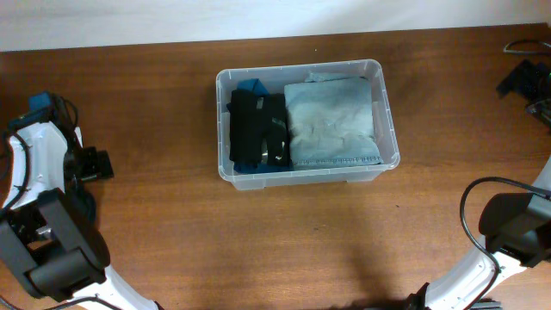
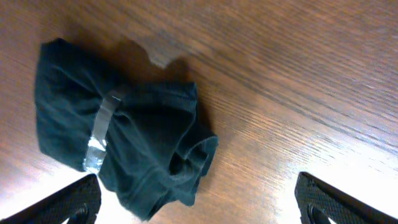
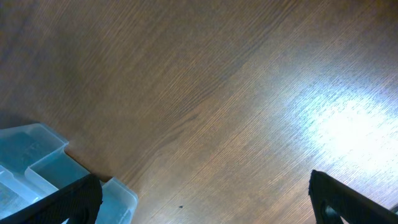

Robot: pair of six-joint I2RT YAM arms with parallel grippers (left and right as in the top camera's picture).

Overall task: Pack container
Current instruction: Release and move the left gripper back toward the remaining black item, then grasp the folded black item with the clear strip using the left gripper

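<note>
The open left gripper moves down onto the bunched end of the dark garment (image 2: 179,149) next and closes, since that end lies clear of the silver tape.
The clear plastic container (image 1: 385,112) stands at the table's middle. It holds a black garment (image 1: 254,129) on the left, a blue one (image 1: 251,86) under it, and a folded pale blue garment (image 1: 331,120) on the right. A dark garment bound with silver tape (image 2: 118,143) lies on the wood just ahead of my left gripper (image 2: 199,202), which is open and empty. My left arm (image 1: 52,164) is at the far left. My right gripper (image 3: 205,202) is open and empty over bare wood, with a container corner (image 3: 37,165) at its left. My right arm (image 1: 512,224) is at the lower right.
Black equipment with cables (image 1: 527,79) sits at the table's far right edge. The wooden table (image 1: 172,224) ends at a white wall along the back.
</note>
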